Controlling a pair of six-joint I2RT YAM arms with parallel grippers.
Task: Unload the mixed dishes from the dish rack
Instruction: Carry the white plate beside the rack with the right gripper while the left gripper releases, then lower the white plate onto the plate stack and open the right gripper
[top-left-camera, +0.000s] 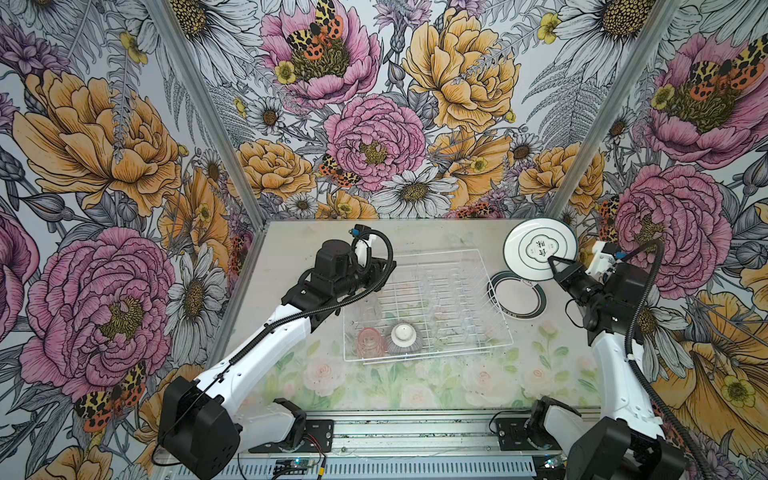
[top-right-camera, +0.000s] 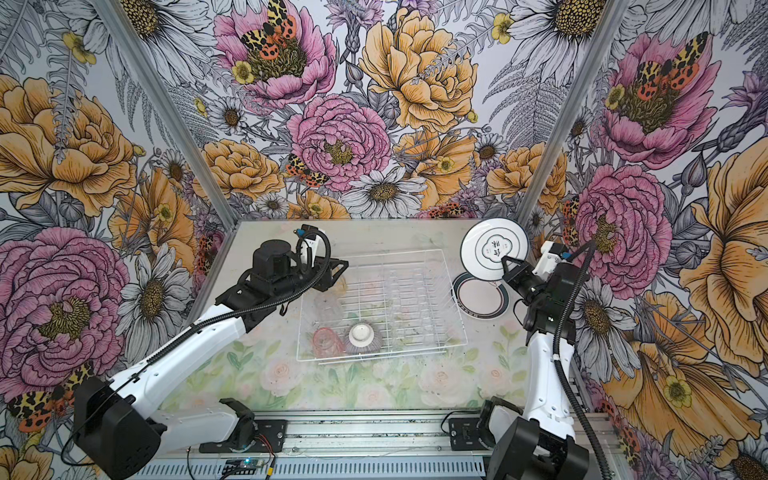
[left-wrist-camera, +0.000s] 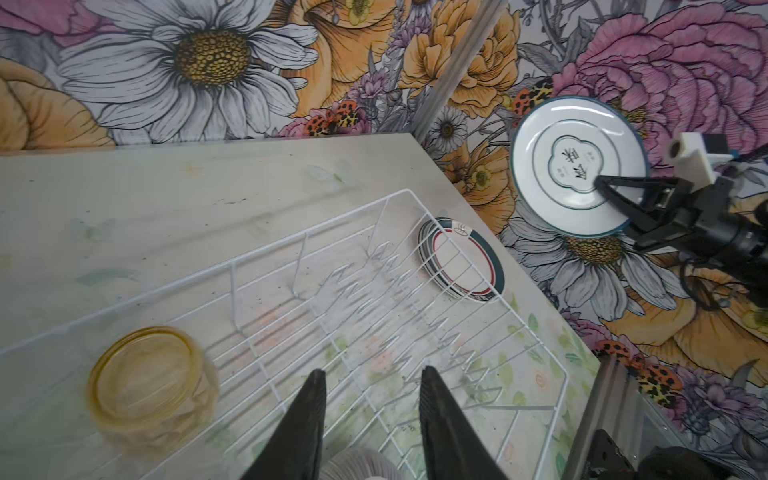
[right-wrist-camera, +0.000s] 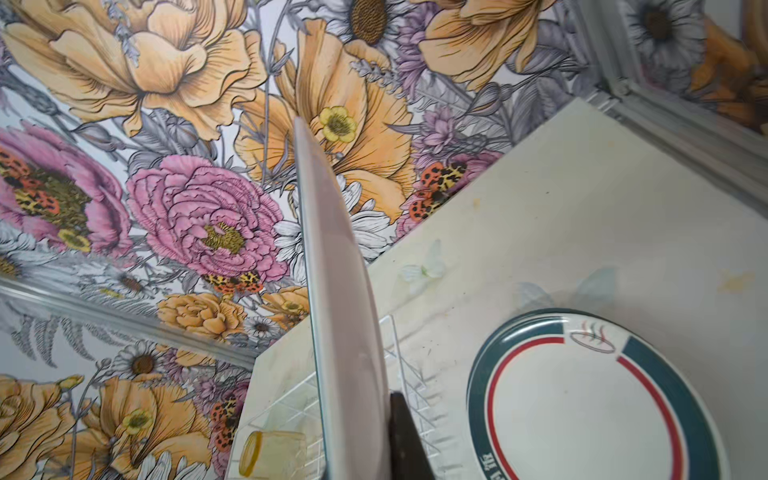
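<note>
The right gripper brings the white plate (top-left-camera: 536, 249) down next, tilting it flatter because it hangs on edge, and releases it on the stack of plates below the gripper.
The white wire dish rack (top-left-camera: 428, 352) (top-right-camera: 382, 355) sits mid-table. An upturned striped bowl (top-left-camera: 405, 338) (top-right-camera: 361, 338) and a pink tumbler (top-left-camera: 370, 343) stand at its near end. An amber tumbler (left-wrist-camera: 149, 374) (right-wrist-camera: 270, 453) stands on end at the far left. My left gripper (left-wrist-camera: 370, 372) hangs open and empty over the rack, beside the amber tumbler. My right gripper (top-left-camera: 552, 262) (left-wrist-camera: 598, 180) is shut on a white plate (top-left-camera: 536, 249) (top-right-camera: 490, 249) (right-wrist-camera: 332, 291), held on edge in the air above a stack of plates (top-left-camera: 521, 297) (right-wrist-camera: 582, 395) on the table.
The plate stack lies against the rack's right side, near the table's right edge. Flowered walls close in the table at the back and on both sides. A metal rail (top-left-camera: 415, 432) carrying the arm bases runs along the front.
</note>
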